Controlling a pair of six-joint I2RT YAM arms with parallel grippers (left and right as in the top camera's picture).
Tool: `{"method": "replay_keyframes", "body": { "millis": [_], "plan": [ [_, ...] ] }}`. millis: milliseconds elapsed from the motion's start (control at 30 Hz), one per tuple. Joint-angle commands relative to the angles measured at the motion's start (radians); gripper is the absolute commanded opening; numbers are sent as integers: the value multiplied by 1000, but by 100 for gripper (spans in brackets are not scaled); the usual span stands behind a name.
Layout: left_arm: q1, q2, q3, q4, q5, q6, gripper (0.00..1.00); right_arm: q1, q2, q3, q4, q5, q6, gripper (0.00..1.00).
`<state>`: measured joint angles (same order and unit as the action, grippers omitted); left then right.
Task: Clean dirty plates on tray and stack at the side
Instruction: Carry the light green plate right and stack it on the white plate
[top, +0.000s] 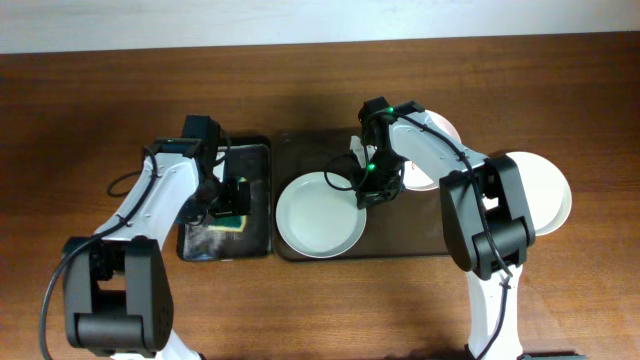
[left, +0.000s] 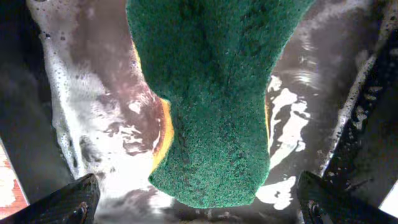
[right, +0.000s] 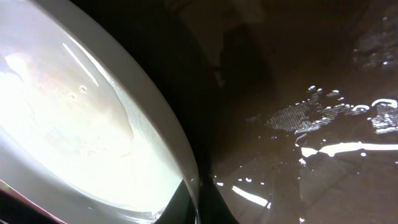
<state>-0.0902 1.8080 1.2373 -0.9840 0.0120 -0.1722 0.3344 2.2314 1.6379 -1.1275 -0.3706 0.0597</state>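
The white plate (top: 548, 190) is next to the tray, so my right gripper should next lift the pale green plate past the pinkish one, then move down and let go of it there.
A pale green plate (top: 318, 216) lies at the left end of the large dark brown tray (top: 410, 238). My right gripper (top: 366, 190) is shut on the plate's right rim; the right wrist view shows the fingers (right: 198, 205) pinching the rim of the plate (right: 81, 118) above the wet tray (right: 298, 93). A pinkish plate (top: 440, 135) sits at the tray's back right, mostly hidden by my right arm. A white plate (top: 548, 190) lies on the table right of the tray. My left gripper (top: 232, 200) is open, its fingers (left: 199, 208) spread either side of the green sponge (left: 211, 93).
The green and yellow sponge (top: 231, 217) lies in the small black tray (top: 205, 243), left of the brown tray. The black tray floor is wet and foamy (left: 93, 124). The two trays stand side by side, almost touching.
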Motion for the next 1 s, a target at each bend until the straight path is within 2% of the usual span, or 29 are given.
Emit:
{"method": "replay_keyframes", "body": {
  "millis": [0, 133, 267, 300, 500, 600, 800, 833, 900, 967],
  "plan": [
    [3, -13, 11, -2, 11, 5, 99, -2, -58, 3, 5, 95, 5, 4],
    [3, -13, 11, 7, 11, 6, 99, 0, -265, 6, 5, 361, 37, 4],
    [3, -13, 11, 41, 11, 6, 100, 53, -410, 6, -24, 781, 80, 4],
    [3, -13, 11, 48, 11, 6, 100, 105, -419, 6, -37, 909, 113, 4],
    [3, -13, 11, 48, 11, 6, 100, 330, -419, 6, -47, 1280, 265, 4],
    [3, -13, 11, 55, 11, 6, 100, 413, -419, 6, -42, 1441, 288, 4],
    [3, -13, 11, 55, 11, 6, 100, 433, -419, 6, -42, 1452, 302, 4],
    [3, -13, 11, 55, 11, 6, 100, 424, -419, 6, -42, 1427, 343, 4],
    [3, -13, 11, 55, 11, 6, 100, 361, -419, 6, -32, 1234, 376, 4],
    [3, -13, 11, 55, 11, 6, 100, 229, -421, 6, -32, 1013, 421, 4]
  ]
}}
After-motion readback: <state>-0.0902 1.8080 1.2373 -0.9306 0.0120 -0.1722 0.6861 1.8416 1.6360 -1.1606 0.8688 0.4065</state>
